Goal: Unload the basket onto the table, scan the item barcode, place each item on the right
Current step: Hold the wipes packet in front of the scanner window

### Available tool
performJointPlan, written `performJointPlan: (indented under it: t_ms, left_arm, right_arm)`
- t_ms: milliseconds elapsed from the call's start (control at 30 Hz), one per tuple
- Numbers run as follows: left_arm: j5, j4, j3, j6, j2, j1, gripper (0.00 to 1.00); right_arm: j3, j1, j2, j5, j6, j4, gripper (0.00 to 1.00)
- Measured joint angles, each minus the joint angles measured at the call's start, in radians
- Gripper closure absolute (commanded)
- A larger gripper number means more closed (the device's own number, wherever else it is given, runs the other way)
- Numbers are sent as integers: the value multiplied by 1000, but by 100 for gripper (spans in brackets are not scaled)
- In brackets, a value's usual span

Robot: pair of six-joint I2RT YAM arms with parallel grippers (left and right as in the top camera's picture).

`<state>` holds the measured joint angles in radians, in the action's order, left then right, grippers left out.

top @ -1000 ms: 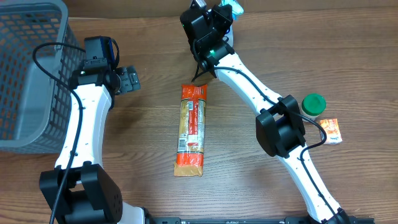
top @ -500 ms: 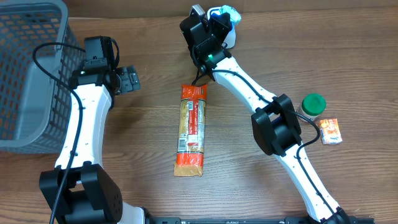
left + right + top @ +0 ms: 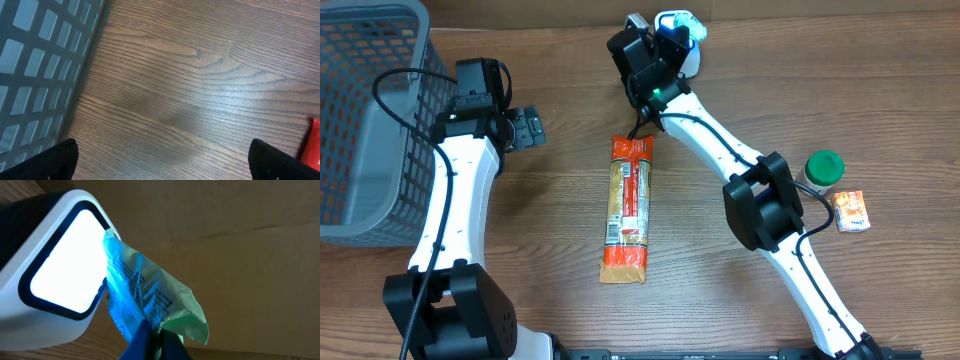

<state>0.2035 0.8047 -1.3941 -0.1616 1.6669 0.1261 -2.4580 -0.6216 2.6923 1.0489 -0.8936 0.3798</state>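
I will next draw my right gripper back and down, to clear wood between orange packet and bottle, and release the green packet (image 3: 682, 22).
My right gripper (image 3: 157, 341) is shut on the lower edge of a pale green printed packet (image 3: 150, 292). The packet stands upright right beside the lit white window of the scanner (image 3: 60, 277) and is washed in blue light. From overhead, the right gripper (image 3: 665, 42) sits at the table's far edge, with the packet (image 3: 682, 22) glowing blue above the white scanner (image 3: 688, 60). My left gripper (image 3: 165, 162) is open over bare wood with nothing between its fingers, and from overhead the left gripper (image 3: 528, 128) sits beside the basket.
A grey mesh basket (image 3: 360, 120) fills the far left; its wall (image 3: 35, 65) is close to my left gripper. A long orange packet (image 3: 628, 205) lies mid-table. A green-capped bottle (image 3: 823, 167) and a small orange box (image 3: 851, 211) sit at the right.
The right gripper has shifted slightly left with the packet, which now shows more fully and glows blue by the scanner. The left arm has not moved.
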Motion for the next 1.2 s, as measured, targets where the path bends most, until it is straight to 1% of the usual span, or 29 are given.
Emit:
performJointPlan:
  t_ms: [467,667,900,1200]
  left_arm:
    - [0,0,0,0,0,0,0]
    - [0,0,0,0,0,0,0]
    - [0,0,0,0,0,0,0]
    - [0,0,0,0,0,0,0]
  right_arm:
    - [0,-29,0,-2,6,4,96]
    - [0,-32,0,-2,39,32,96]
    - [0,-42,0,-6,132,93,96]
    - [0,-43,-6,-7,172,92,96]
